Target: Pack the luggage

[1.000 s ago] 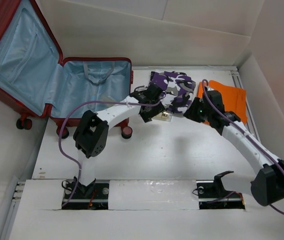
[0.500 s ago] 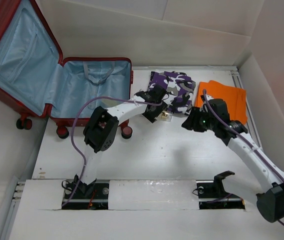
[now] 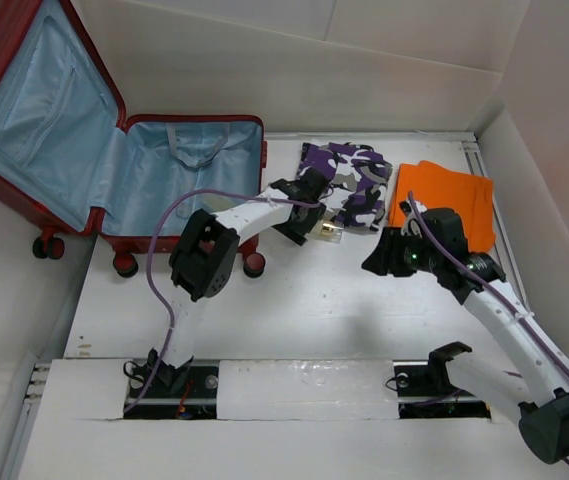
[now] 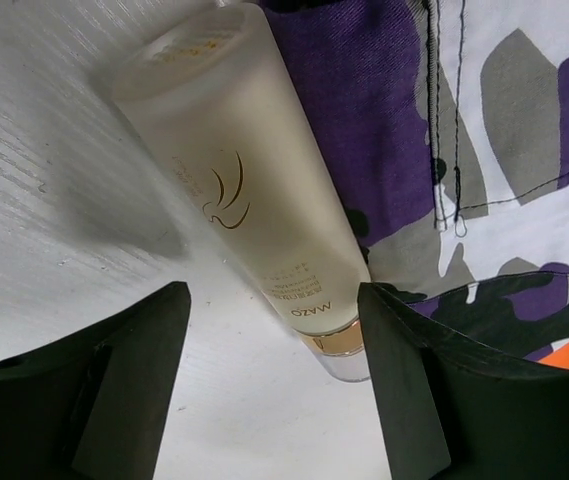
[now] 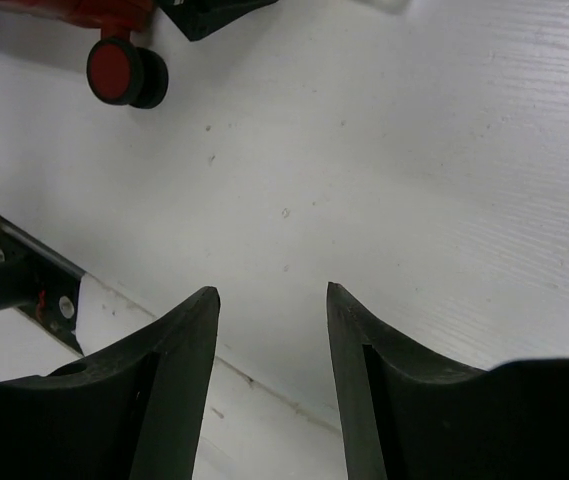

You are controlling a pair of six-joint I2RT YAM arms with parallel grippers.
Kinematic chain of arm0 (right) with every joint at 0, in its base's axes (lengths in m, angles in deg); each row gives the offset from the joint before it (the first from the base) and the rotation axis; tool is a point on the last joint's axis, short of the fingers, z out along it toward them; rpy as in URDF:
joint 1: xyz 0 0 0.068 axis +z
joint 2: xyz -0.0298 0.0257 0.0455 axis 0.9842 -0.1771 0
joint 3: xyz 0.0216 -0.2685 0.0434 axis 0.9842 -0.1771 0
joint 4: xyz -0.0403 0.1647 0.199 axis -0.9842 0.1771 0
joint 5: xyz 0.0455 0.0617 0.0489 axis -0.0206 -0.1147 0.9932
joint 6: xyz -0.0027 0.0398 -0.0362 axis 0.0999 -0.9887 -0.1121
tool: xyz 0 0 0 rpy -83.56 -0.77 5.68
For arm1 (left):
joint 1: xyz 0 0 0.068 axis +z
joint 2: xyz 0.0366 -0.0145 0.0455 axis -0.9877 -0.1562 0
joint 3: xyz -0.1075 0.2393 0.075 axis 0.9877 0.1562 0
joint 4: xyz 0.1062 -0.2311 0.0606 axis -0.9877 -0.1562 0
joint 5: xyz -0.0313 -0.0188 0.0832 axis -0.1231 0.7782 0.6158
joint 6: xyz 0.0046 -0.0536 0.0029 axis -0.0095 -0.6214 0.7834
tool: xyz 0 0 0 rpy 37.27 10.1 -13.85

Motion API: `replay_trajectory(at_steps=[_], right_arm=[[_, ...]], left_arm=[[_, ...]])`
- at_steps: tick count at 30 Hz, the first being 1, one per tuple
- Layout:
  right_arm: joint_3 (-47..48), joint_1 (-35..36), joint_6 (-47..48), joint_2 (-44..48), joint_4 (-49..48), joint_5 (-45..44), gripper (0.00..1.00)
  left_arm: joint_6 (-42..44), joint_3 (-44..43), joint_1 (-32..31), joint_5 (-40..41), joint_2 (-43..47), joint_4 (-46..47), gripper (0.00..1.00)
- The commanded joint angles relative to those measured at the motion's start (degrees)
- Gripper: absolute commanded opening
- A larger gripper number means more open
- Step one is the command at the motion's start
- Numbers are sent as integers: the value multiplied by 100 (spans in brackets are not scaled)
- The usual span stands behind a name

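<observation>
My left gripper lowers to the frosted tube (image 3: 330, 233) by its gold-banded cap next.
The luggage (image 3: 179, 175), a red hard-shell suitcase with light blue lining, lies open at the far left, its lid (image 3: 39, 105) propped up. A frosted tube (image 4: 239, 190) with a gold-banded cap lies on the table against a purple camouflage garment (image 4: 484, 130). My left gripper (image 4: 272, 295) is open and low over the tube's cap end, a finger on each side, not touching it. From above, the left gripper (image 3: 309, 225) sits at the garment's (image 3: 349, 180) near edge, by the tube (image 3: 330, 233). My right gripper (image 3: 379, 258) hovers open and empty over bare table, with only tabletop between the right gripper's (image 5: 271, 290) fingers.
A folded orange cloth (image 3: 449, 200) lies at the back right, beyond my right wrist. One of the suitcase's wheels (image 5: 124, 72) and the table's front seam (image 5: 164, 320) show in the right wrist view. White walls (image 3: 524, 150) enclose the table.
My right gripper has drawn back from the orange cloth toward the near side and opened its jaws. My left arm's elbow has swung right while its gripper stays by the tube.
</observation>
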Motion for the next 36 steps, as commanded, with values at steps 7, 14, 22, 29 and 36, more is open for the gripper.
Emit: replay_trajectory(at_steps=[7,14,22,29,36], right_arm=[[63,207,224,-97,-135,290,53],[115,260,224,-150,-187,290,53],[221,260,224,-202,-135,176,55],[467,260,224,-255,32,62,55],[581,260,224,-203,85,-52,55]], left_arm=[[-119,-442,30,361,-538,-808,65],[285,-565,30,360,-601,-1115,60],[812,593,-286,132,366,-748,13],[1831,-194,-523,139,796,-1017,0],[2816,-1760,-129,649,1525,-1538,0]])
